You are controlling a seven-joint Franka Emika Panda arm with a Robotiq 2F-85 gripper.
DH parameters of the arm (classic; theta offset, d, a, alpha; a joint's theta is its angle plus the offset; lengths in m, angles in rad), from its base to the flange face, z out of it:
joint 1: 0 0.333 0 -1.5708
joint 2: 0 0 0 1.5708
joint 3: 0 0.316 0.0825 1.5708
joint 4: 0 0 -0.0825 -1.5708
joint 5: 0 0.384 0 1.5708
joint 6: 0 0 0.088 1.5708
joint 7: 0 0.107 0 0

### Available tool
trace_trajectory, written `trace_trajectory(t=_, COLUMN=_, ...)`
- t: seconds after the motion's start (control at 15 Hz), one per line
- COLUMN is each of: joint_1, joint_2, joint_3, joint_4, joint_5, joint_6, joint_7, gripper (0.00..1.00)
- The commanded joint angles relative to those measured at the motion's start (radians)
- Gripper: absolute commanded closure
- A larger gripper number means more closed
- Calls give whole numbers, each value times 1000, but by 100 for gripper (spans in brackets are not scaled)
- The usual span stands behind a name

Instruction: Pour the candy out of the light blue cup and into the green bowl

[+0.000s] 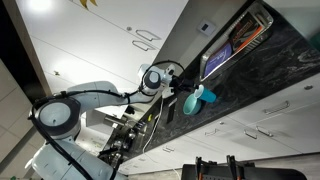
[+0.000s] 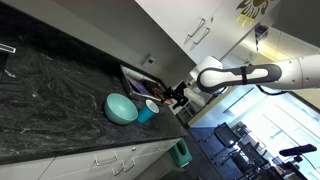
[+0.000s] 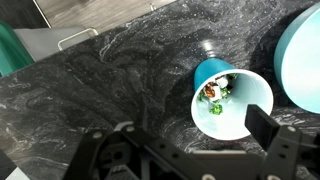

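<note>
My gripper should go down with its open fingers on either side of the thin side of the cup's rim away from the bowl and close on it, because that part of the cup's rim is below.
The light blue cup (image 3: 228, 92) stands on the dark marble counter with several wrapped candies (image 3: 211, 93) in its bottom. It also shows in both exterior views (image 1: 203, 94) (image 2: 149, 112). The green bowl (image 3: 303, 55) sits right beside it at the right edge of the wrist view. It (image 1: 206, 95) is also seen in both exterior views (image 2: 121, 107). My gripper (image 3: 195, 132) is open. Its fingers are above and off to one side of the cup without touching it. It hovers just beside the cup in both exterior views (image 1: 191, 88) (image 2: 172, 99).
A grey drawer front (image 3: 45, 38) with a handle and a green bin show at the top left of the wrist view. A framed tray or rack (image 1: 235, 50) (image 2: 137, 80) sits on the counter behind the bowl. The counter's front edge runs near the cup.
</note>
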State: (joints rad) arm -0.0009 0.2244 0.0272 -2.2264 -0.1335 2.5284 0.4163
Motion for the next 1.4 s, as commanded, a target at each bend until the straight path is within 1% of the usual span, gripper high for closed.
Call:
trace_trajectory(t=0.0, joint_1=23, joint_2=78, joint_3=-32, joint_4=68, joint_5=25, joint_6=10, joint_7=-21, gripper=0)
trace_trajectory(t=0.33, joint_1=25, joint_2=152, joint_3=-50, joint_4=120, joint_5=49, joint_6=0, joint_7=-33, gripper=0)
trace_trajectory(t=0.67, joint_1=11, joint_2=215, joint_3=-47, joint_4=164, joint_5=134, joint_6=-3, joint_7=-84, gripper=0)
trace_trajectory(t=0.93, joint_1=14, joint_2=261, joint_3=-52, joint_4=194, joint_5=168, joint_6=-8, joint_7=-91, gripper=0)
trace_trajectory(t=1.0, joint_1=15, joint_2=267, joint_3=-53, joint_4=197, joint_5=173, joint_6=-5, joint_7=-90, gripper=25)
trace_trajectory(t=1.07, joint_1=15, joint_2=274, joint_3=-54, joint_4=199, joint_5=176, joint_6=-4, joint_7=-90, gripper=26)
trace_trajectory(t=1.13, joint_1=17, joint_2=279, joint_3=-55, joint_4=202, joint_5=178, joint_6=-5, joint_7=-88, gripper=32)
trace_trajectory(t=1.33, joint_1=20, joint_2=287, joint_3=-61, joint_4=211, joint_5=177, joint_6=-10, joint_7=-83, gripper=57)
